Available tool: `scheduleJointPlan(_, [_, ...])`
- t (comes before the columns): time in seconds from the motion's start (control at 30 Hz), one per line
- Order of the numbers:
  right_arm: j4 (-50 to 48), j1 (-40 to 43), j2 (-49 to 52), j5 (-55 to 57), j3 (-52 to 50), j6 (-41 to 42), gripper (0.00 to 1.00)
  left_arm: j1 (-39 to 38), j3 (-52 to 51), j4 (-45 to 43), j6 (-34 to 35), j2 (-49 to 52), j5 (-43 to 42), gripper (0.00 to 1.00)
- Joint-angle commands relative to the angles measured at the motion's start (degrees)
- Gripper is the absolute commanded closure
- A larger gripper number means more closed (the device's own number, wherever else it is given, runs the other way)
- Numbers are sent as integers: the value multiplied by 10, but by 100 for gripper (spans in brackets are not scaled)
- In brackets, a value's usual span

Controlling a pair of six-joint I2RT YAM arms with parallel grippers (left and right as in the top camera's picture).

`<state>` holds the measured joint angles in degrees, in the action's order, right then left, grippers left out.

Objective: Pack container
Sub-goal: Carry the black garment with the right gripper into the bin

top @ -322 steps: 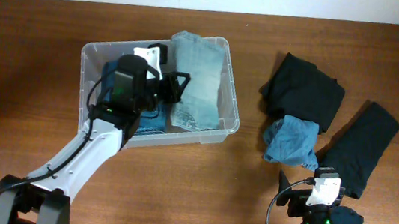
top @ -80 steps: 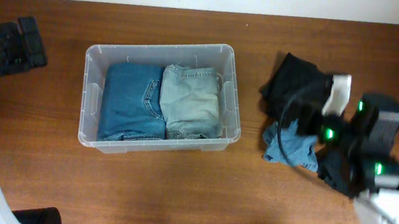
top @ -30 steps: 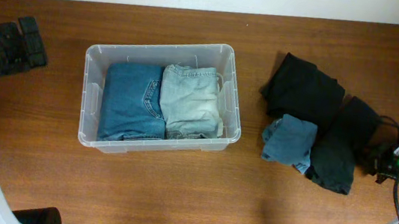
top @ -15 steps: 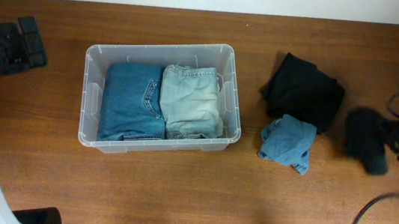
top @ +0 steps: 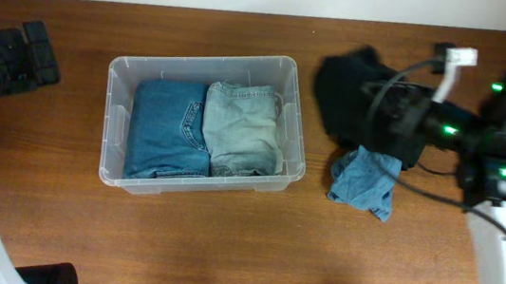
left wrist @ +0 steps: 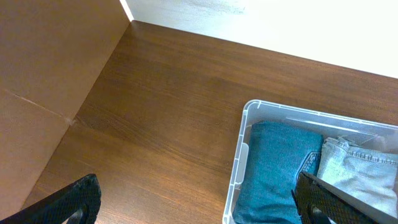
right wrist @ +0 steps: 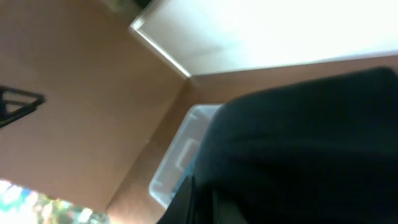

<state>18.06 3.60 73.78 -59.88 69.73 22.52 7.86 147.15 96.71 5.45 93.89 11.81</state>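
The right gripper carries the garment across to the left in the overhead view to the blue jeans next, down onto their near end (top: 168,158), and releases it.
The container (top: 111,126), a clear plastic bin, sits left of centre and holds folded blue jeans (top: 168,130) beside paler jeans (top: 243,127). My right gripper (top: 383,107) is shut on a black garment (top: 346,81), which hangs blurred in the air just right of the bin. In the right wrist view that black garment (right wrist: 298,149) fills the lower right part of the picture, with the container (right wrist: 180,155) to the left. My left gripper (top: 34,55) stays open at the far left edge, its fingers (left wrist: 74,202) spread wide over bare wood, and the container (left wrist: 245,155) lies to its right.
A crumpled light blue cloth (top: 363,179) lies on the table right of the bin. Dark cloth (top: 405,145) shows on the table beneath the right arm. A pale wall runs along the table's back edge (top: 268,12).
My right arm has swung left from the table's right edge, lifting the black garment off the table and carrying it toward the bin. The left arm has risen out of the bin and moved to the far left edge, its gripper now open.
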Motion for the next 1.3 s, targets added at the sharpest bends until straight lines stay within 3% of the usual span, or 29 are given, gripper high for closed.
scheduleJointPlan(0.0, [-38, -96, -10, 26, 7, 33, 96, 2, 0, 0, 3, -6, -2, 1])
scheduleJointPlan(0.23, [-123, -268, 60, 88, 7, 32, 96, 2, 0, 0, 3, -6, -2, 1])
scheduleJointPlan(0.47, [-203, -340, 176, 75, 7, 85, 96, 2, 0, 0, 3, -6, -2, 1])
scheduleJointPlan(1.03, [-229, -352, 180, 52, 7, 92, 96, 2, 0, 0, 3, -6, -2, 1])
scheduleJointPlan(1.27, [-264, -276, 189, 165, 7, -36, 96, 2, 0, 0, 3, -6, -2, 1])
